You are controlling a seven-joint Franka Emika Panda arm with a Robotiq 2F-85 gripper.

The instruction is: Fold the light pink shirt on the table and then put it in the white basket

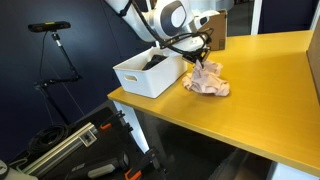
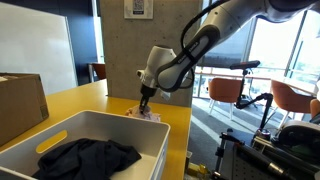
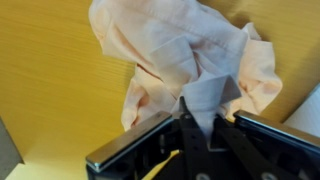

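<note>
My gripper shifts slightly toward the white basket (image 1: 148, 73) next and opens over the heap's basket side to release the fold, as the shirt's rest lies bunched below.
The light pink shirt (image 1: 208, 81) lies bunched in a heap on the yellow wood table (image 1: 260, 100), just beside the white basket (image 1: 148, 73). My gripper (image 1: 203, 55) stands over the heap and is shut on a pinched fold of the shirt (image 3: 195, 75), seen between the jaws (image 3: 199, 112) in the wrist view. In an exterior view the gripper (image 2: 146, 103) is behind the basket (image 2: 90, 150), with the shirt (image 2: 148, 115) partly hidden by the basket's rim. The basket holds dark cloth (image 2: 90, 157).
A brown cardboard box (image 2: 20, 108) stands on the table beside the basket. A tripod (image 1: 55, 55) and equipment (image 1: 80, 150) stand on a black cart off the table's edge. Orange chairs (image 2: 225, 92) stand by the windows.
</note>
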